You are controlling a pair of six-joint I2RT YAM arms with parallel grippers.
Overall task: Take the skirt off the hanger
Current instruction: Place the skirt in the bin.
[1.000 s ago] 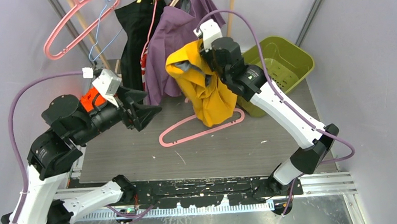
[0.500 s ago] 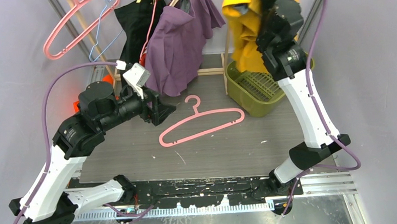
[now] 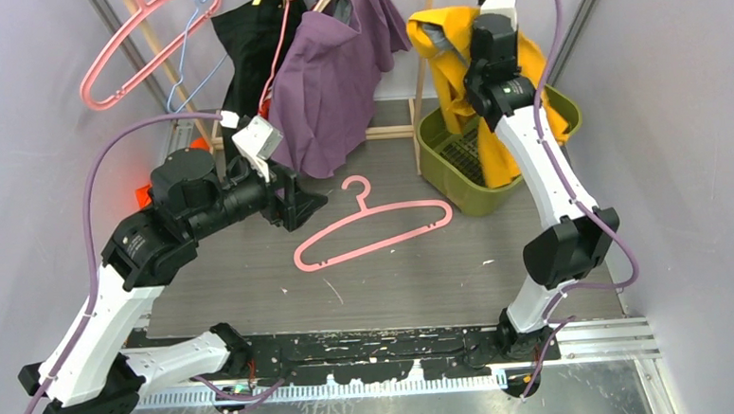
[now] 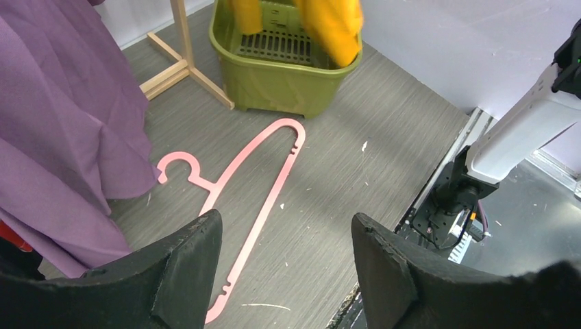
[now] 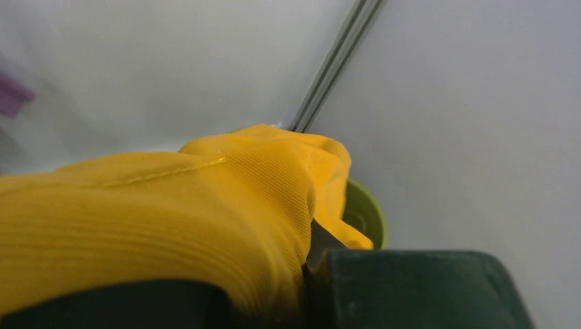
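My right gripper lowers the skirt (image 3: pixel 446 65) toward the green basket's open inside below and releases it next, since the skirt's lower end already drapes there.
The yellow skirt (image 3: pixel 446 65) hangs bunched from my right gripper (image 3: pixel 482 63), which is shut on it high over the green basket (image 3: pixel 559 102). Its lower end drapes down into the basket. In the right wrist view the skirt (image 5: pixel 171 212) fills the space between the fingers of the right gripper (image 5: pixel 308 247). The pink hanger (image 3: pixel 374 230) lies bare and flat on the table, apart from the skirt. My left gripper (image 3: pixel 306 203) hovers open just left of the hanger. In the left wrist view the left gripper (image 4: pixel 284 226) frames the hanger (image 4: pixel 260 185) with nothing between its fingers.
A purple garment (image 3: pixel 328 86) and a black one (image 3: pixel 251 61) hang on a wooden rack (image 3: pixel 420 81) at the back. Another pink hanger (image 3: pixel 118 59) hangs at the far left. The basket (image 4: pixel 274 82) stands beside the rack's foot (image 4: pixel 181 55).
My right arm carried the skirt from over the hanger to the back right, and it now hangs over the basket. My left arm swung toward the hanger and stayed open.
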